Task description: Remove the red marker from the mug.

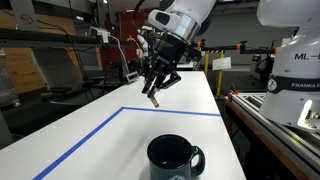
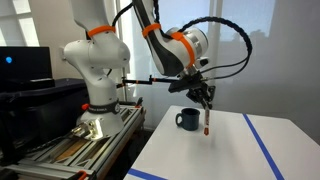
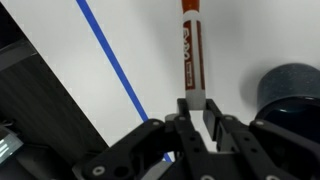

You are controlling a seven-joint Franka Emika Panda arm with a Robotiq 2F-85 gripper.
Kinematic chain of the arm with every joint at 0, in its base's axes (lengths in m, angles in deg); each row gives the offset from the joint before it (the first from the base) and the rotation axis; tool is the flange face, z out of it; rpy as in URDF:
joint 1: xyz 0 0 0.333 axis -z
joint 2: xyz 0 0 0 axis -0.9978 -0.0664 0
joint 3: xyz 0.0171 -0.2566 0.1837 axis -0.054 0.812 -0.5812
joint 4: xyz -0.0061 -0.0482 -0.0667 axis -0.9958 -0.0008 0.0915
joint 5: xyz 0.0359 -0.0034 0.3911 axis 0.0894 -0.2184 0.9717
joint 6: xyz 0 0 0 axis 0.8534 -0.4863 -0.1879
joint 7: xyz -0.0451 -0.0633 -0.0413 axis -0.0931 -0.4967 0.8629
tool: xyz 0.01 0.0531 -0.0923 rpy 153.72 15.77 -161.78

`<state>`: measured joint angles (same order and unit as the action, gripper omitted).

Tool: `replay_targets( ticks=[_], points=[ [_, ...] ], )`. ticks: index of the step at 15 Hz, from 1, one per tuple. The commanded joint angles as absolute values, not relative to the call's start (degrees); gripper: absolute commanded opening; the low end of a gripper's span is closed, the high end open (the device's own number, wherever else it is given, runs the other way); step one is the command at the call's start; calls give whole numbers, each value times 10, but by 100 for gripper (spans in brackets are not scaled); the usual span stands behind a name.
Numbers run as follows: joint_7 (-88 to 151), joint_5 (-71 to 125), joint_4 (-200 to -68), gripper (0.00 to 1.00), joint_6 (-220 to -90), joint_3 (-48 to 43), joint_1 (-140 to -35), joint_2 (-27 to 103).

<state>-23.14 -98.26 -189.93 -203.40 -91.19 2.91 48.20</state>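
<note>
The red marker goes down to the bare tabletop (image 2: 208,146) beside the mug next, and my gripper releases the whitish end, since that spot has room.
My gripper (image 1: 158,84) hangs above the white table and is shut on the red marker (image 1: 155,99), which points down from the fingers. In the wrist view the gripper (image 3: 196,112) pinches the marker's whitish end, and the red-and-white marker (image 3: 191,50) sticks out over the table. The dark glossy mug (image 1: 174,157) stands on the table nearer the camera, handle to the right, apart from the marker. The mug also shows in an exterior view (image 2: 188,120) left of the hanging marker (image 2: 206,124), and at the wrist view's right edge (image 3: 292,88). The marker is outside the mug.
Blue tape lines (image 1: 170,111) mark a rectangle on the white table (image 1: 90,135). My white robot base (image 2: 95,70) and metal rails (image 2: 70,150) stand beside the table. Equipment and a second arm (image 1: 290,60) lie past the table's edge.
</note>
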Motion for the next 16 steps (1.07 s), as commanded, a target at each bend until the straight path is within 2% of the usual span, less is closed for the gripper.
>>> replay_targets(
  ticks=[1, 6, 9, 16],
  points=[
    [-166, -987, -1923, 5, -2024, -816, -32, 413],
    [-58, -962, -1914, 5, -1964, -604, -207, 314],
    [5, -931, -1875, 5, -1919, -511, -309, 245],
    [94, -858, -1778, 5, -1907, -442, -431, 163]
  ],
)
